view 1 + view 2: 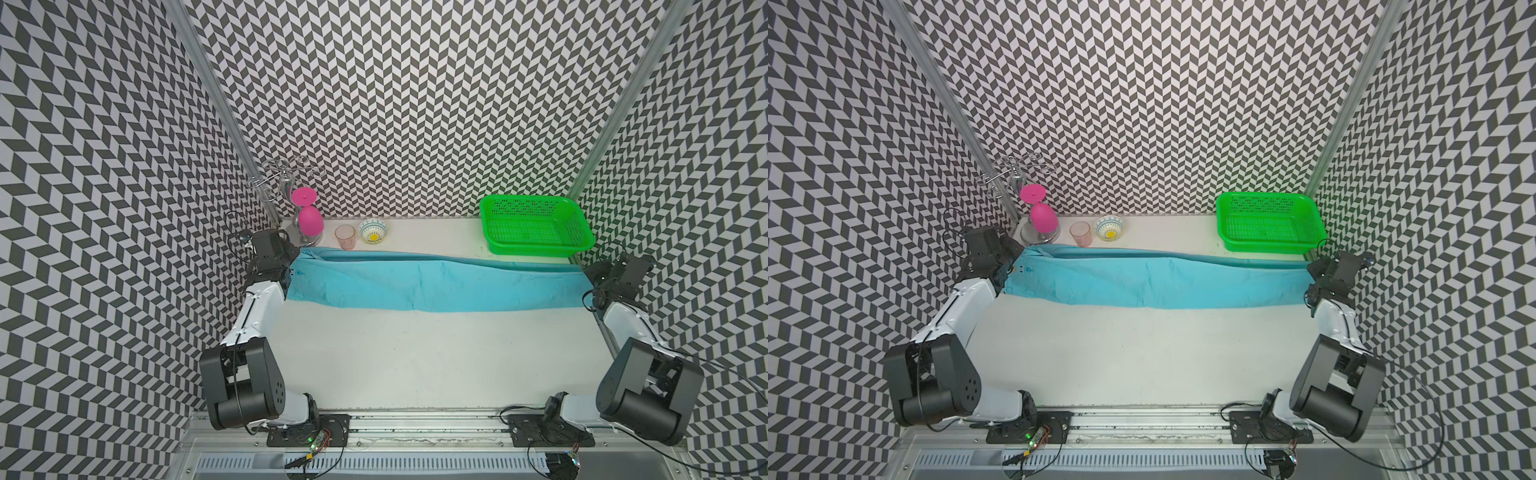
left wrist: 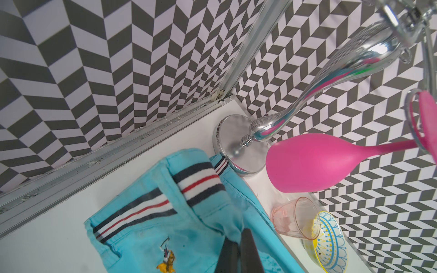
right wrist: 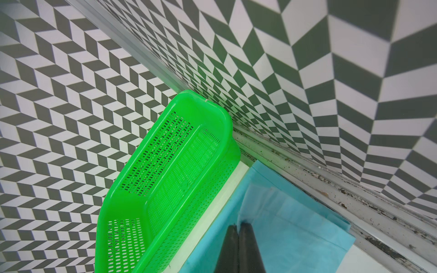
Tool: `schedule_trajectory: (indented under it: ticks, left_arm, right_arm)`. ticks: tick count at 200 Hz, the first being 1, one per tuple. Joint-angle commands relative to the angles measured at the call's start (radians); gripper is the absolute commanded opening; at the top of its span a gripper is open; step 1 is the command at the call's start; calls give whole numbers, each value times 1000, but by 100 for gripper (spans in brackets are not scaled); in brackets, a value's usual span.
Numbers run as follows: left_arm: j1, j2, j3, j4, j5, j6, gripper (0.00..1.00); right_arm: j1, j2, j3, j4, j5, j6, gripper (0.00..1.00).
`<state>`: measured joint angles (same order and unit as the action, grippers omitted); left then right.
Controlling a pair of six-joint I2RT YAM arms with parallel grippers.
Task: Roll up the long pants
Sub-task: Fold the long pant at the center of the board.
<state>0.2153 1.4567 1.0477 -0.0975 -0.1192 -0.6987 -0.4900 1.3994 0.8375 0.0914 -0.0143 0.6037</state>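
My left gripper should next move down and outward onto the far part of the pants' under layer (image 1: 321, 252) (image 2: 249, 200) and let go of the raised fold, because that part of the layer is still uncovered behind the fold.
The long pants (image 1: 436, 286) are turquoise and lie stretched as a long band across the far half of the white table, seen in both top views (image 1: 1163, 282). Their striped waistband (image 2: 151, 208) is at the left end. My left gripper (image 2: 238, 234) is shut on a raised fold of the cloth just behind the waistband; in a top view it sits at the band's left end (image 1: 291, 272). My right gripper (image 3: 238, 224) is shut on a lifted layer of cloth at the leg end, at the table's right edge (image 1: 592, 280).
A green basket (image 1: 540, 248) stands at the back right, just behind the pants. At the back left are a chrome rack (image 1: 286, 178) with a pink wine glass (image 1: 309, 220) hanging on it, a pink tumbler (image 1: 345, 237) and a patterned bowl (image 1: 372, 231). Patterned walls stand close beside both grippers.
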Motion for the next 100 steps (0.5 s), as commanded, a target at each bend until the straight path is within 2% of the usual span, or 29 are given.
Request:
schedule_trajectory:
  ticks: [1,100]
  left_arm:
    - [3,28,42,77,-35,4,0]
    - [-1,190,76,153,-31,-7,0]
  right_arm:
    - [21,25,41,77,52,-1,0]
    - [57,129,49,106,146,30,0]
